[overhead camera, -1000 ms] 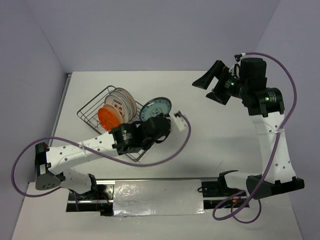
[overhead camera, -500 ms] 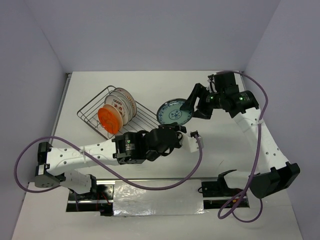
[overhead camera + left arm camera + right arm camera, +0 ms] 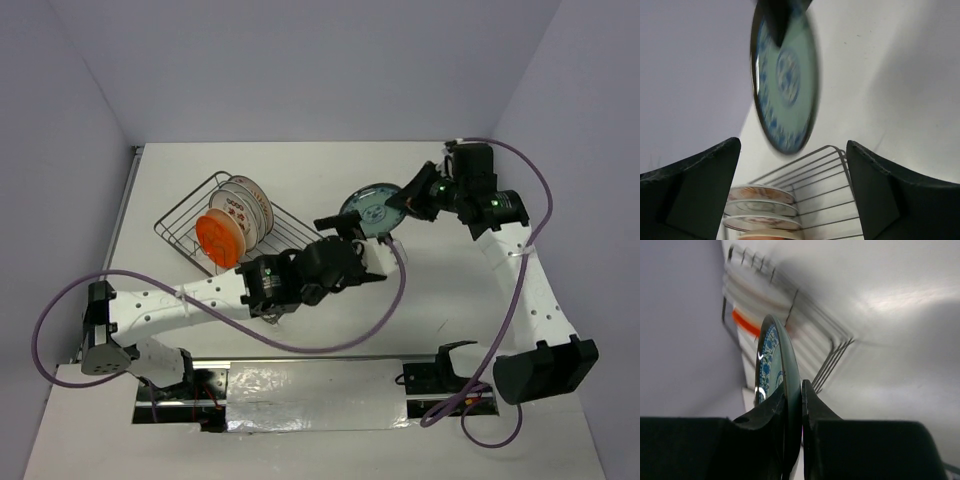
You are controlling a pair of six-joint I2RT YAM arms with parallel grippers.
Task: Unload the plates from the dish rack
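Note:
I need to move my left gripper across the rack and down onto the orange plate's rim (image 3: 209,221), because that rim is below it and to its left in the top view.
The teal-blue patterned plate (image 3: 368,209) hangs in the air to the right of the dish rack (image 3: 190,222). My right gripper (image 3: 398,204) is shut on its right rim; in the right wrist view the plate (image 3: 781,367) stands edge-on, pinched in that gripper (image 3: 799,386). My left gripper (image 3: 338,226) sits just below and left of the plate, open and apart from it. In the left wrist view the plate (image 3: 786,85) floats beyond the open gripper (image 3: 794,145). The orange plate (image 3: 220,238) and white plates (image 3: 246,205) stand in the rack.
The rack's wire corner (image 3: 832,165) and stacked white plates (image 3: 760,206) lie below the left fingers. The left arm stretches across the rack's front right corner. Purple cables loop beside both arms. Walls close in at the left, back and right.
The teal plate passed from the left gripper to the right one. The left jaws opened and let go; the right jaws shut on its rim. The plate shifted slightly up and right.

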